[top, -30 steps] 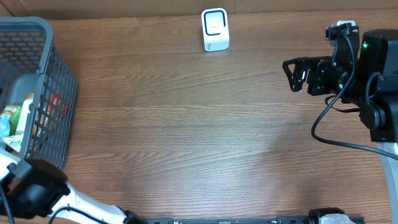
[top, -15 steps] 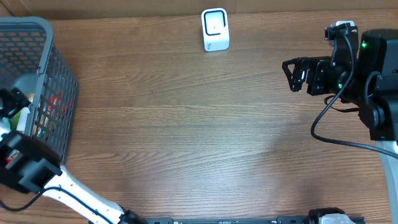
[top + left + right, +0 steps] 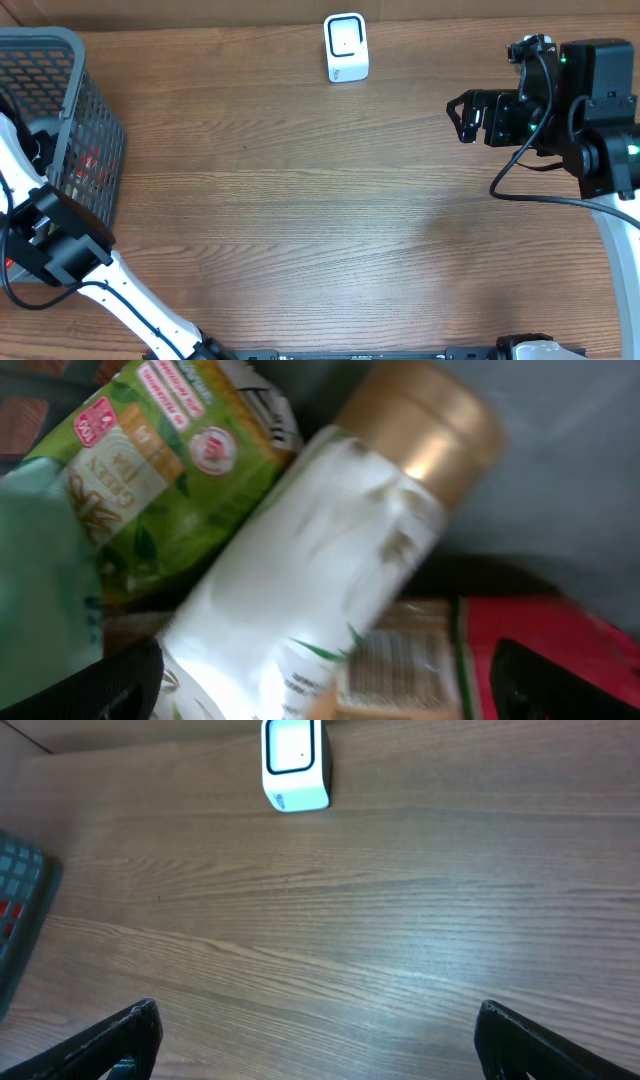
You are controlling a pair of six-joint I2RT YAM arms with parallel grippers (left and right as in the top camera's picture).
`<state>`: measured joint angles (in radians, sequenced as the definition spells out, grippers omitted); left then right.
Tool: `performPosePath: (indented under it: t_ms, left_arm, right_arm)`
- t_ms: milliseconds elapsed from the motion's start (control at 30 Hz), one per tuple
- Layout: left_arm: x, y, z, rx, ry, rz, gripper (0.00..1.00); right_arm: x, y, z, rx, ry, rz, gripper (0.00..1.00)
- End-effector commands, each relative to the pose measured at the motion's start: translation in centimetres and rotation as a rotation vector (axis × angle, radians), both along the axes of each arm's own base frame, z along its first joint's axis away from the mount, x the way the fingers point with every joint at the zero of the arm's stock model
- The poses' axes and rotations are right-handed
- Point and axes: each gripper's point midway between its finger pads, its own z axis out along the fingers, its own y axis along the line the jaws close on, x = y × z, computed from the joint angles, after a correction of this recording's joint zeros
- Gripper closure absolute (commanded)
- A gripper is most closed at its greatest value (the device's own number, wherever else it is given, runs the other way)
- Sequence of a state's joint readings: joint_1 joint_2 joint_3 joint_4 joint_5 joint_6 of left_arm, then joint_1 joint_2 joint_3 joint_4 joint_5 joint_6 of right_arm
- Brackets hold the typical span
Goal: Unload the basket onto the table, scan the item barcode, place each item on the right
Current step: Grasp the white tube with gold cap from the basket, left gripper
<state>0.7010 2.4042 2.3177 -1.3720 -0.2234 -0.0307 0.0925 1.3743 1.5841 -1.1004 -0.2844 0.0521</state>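
Observation:
My left gripper lowers around the body of the slanted white bottle between its open fingers next, then closes on the bottle.
In the left wrist view, a white bottle with a gold cap [image 3: 310,570] lies slanted among the items in the basket [image 3: 62,42]. Beside it lie a green tea pack [image 3: 150,470] and a red box [image 3: 570,630] with a barcode label [image 3: 400,660]. My left gripper [image 3: 330,685] hangs open just over the bottle's lower end, one finger on each side, holding nothing. The white barcode scanner [image 3: 346,47] stands at the table's far edge. At the right, my right gripper [image 3: 462,116] is open and empty above the bare wood, pointing left toward the scanner [image 3: 294,765].
The dark grey mesh basket stands at the table's left edge, and my left arm [image 3: 50,245] reaches over its near wall. A corner of the basket [image 3: 20,910] shows in the right wrist view. A black cable loops beside the right arm.
My left arm has swung further over and down into the basket, and its jaws have spread wider. The right arm has shifted slightly to the left.

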Motion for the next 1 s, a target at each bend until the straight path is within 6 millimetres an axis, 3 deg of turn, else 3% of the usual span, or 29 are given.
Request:
performPosePath:
  t_ms: [0, 133, 200, 300, 367, 533, 600, 700, 733, 867, 967]
  left_arm:
    - [-0.7, 0.5, -2.8, -0.014, 0.063, 0.023, 0.04]
    - [-1.0, 0.0, -5.4, -0.065, 0.103, 0.021, 0.07]
    - [-1.2, -0.3, -6.5, -0.088, 0.121, 0.020, 0.14]
    - [-1.2, -0.7, -7.0, -0.108, 0.127, 0.023, 0.57]
    - [-1.1, -0.8, -6.9, -0.114, 0.121, 0.023, 0.94]
    - [-1.1, -1.0, -4.9, -0.103, 0.091, 0.052, 0.96]
    - [-0.7, -1.0, -3.2, -0.089, 0.053, 0.058, 0.96]
    - [0.3, -0.7, 1.1, -0.045, -0.047, 0.060, 0.96]
    - [0.9, -0.6, 4.5, -0.009, -0.124, 0.055, 0.96]
    - [1.4, -1.6, 12.9, 0.061, -0.307, 0.043, 0.96]
    - [0.5, -3.8, 20.1, 0.114, -0.455, 0.046, 0.96]
  right_arm:
    - [0.1, 0.2, 0.4, 0.013, -0.002, 0.003, 0.00]
    - [0.2, 0.2, 0.3, 0.023, 0.008, -0.010, 0.00]
    - [0.2, 0.2, 0.3, 0.025, 0.008, -0.013, 0.00]
    - [0.2, 0.2, 0.3, 0.025, 0.010, -0.013, 0.00]
    - [0.2, 0.2, 0.3, 0.025, 0.009, -0.012, 0.00]
    - [0.2, 0.2, 0.3, 0.025, 0.009, -0.013, 0.00]
    - [0.2, 0.2, 0.3, 0.025, 0.010, -0.013, 0.00]
    - [0.2, 0.2, 0.3, 0.025, 0.009, -0.013, 0.00]
    - [0.2, 0.2, 0.3, 0.025, 0.008, -0.013, 0.00]
    - [0.5, 0.3, 0.5, 0.027, -0.005, -0.013, 0.00]
    - [0.7, 0.3, 0.8, 0.028, -0.020, -0.012, 0.00]
